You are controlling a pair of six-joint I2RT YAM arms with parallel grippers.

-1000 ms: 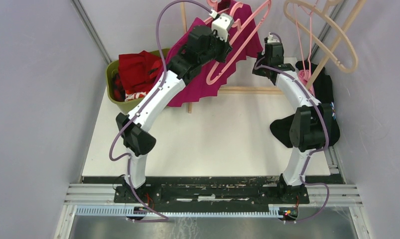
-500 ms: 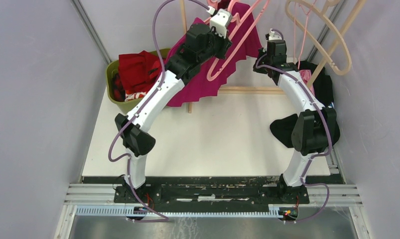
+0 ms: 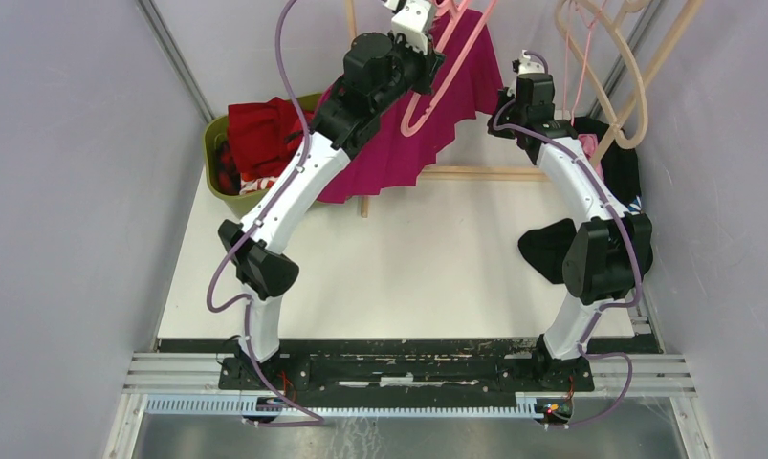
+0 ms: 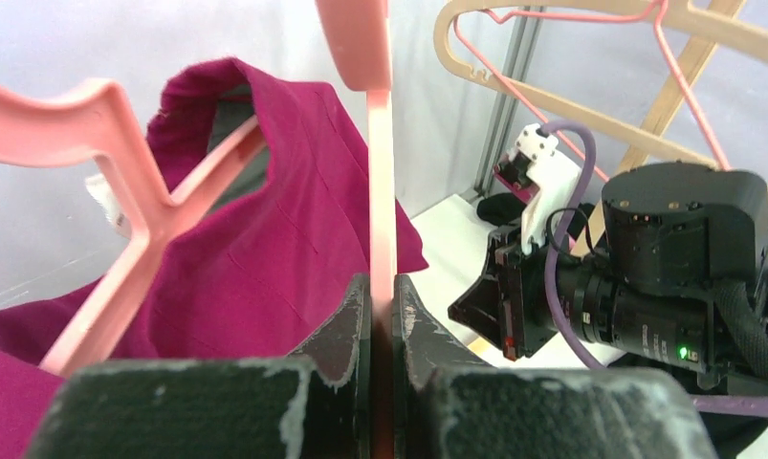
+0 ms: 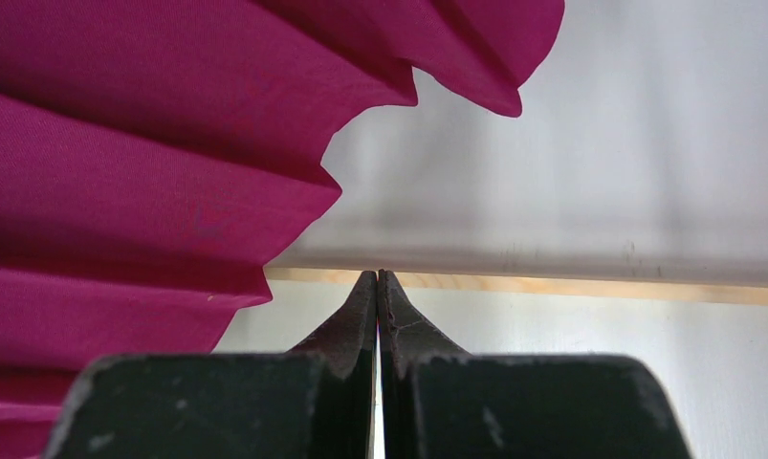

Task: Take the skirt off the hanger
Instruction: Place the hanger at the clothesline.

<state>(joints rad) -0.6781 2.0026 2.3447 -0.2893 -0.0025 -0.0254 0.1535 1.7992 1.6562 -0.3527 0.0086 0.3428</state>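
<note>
My left gripper moves the hanger's straight bar (image 4: 381,210) slightly outward next, then opens, since this empty hanger should stay on the clothesline, beside the other hanger that holds the skirt (image 3: 399,153).
The magenta skirt (image 3: 399,153) hangs from a pink hanger (image 3: 447,76) at the back of the table, one end still draped over the hanger arm (image 4: 121,258). My left gripper (image 3: 426,43) is raised high and shut on another, empty pink hanger's straight bar (image 4: 381,210), which runs up between the fingers. In the left wrist view the skirt (image 4: 265,258) fills the left half. My right gripper (image 3: 528,84) is shut with nothing in it. It sits just right of the skirt's pleated hem (image 5: 121,191), apart from it.
A green basket (image 3: 213,182) with red clothes (image 3: 265,139) stands at the back left. A wooden rack with bare hangers (image 3: 638,105) rises at the back right above black garments (image 3: 552,249). A wooden bar (image 3: 475,174) lies across the table's back.
My left gripper has risen toward the back, carrying the empty pink hanger higher. My right gripper has moved slightly back and up, still shut.
</note>
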